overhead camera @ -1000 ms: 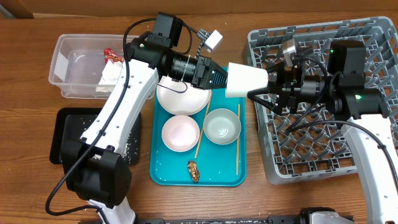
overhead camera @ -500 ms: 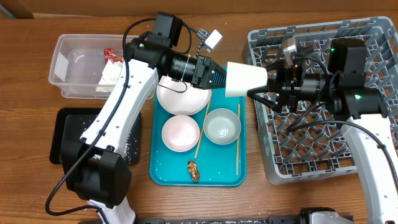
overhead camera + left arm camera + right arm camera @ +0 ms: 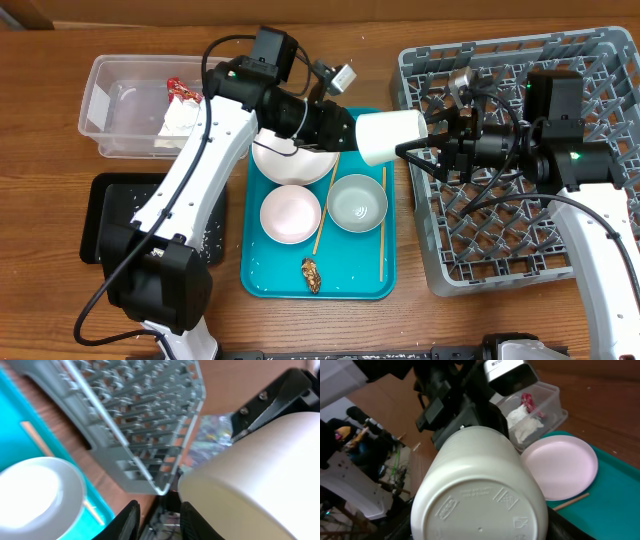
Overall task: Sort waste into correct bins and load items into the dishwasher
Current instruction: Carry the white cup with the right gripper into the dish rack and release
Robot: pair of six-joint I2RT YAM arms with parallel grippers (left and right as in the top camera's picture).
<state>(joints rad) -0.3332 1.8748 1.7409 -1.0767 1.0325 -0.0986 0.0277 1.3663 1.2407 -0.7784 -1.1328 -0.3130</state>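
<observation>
The dish rack has room, as it is the empty grey dish rack. My right gripper should next carry the white cup (image 3: 390, 135) there, toward the rack's edge farthest from the teal tray, and then lower it with its opening down.
The small white cup (image 3: 390, 135) hangs on its side between the teal tray and the grey dish rack (image 3: 590, 250). My right gripper (image 3: 415, 148) is shut on it; in the right wrist view the cup's base (image 3: 480, 495) fills the space between the fingers. My left gripper (image 3: 345, 130) is just left of the cup's mouth, open. Its fingers (image 3: 192, 520) stand apart with nothing between them, the cup (image 3: 260, 475) beside them. The plate (image 3: 290, 160), a pink bowl (image 3: 290, 213), a pale green bowl (image 3: 357, 202), two chopsticks (image 3: 383, 225) and a brown scrap (image 3: 311, 274) lie on the tray.
The teal tray (image 3: 260, 270) is in the middle. A clear tub (image 3: 110, 100) at the back left holds a red wrapper (image 3: 181, 89) and a white napkin (image 3: 178, 120). A black tray (image 3: 110, 215) with rice grains (image 3: 212, 235) at its edge lies at the front left.
My left gripper has opened and drawn back to the left, off the cup. The cup stays in the right gripper and has shifted slightly left.
</observation>
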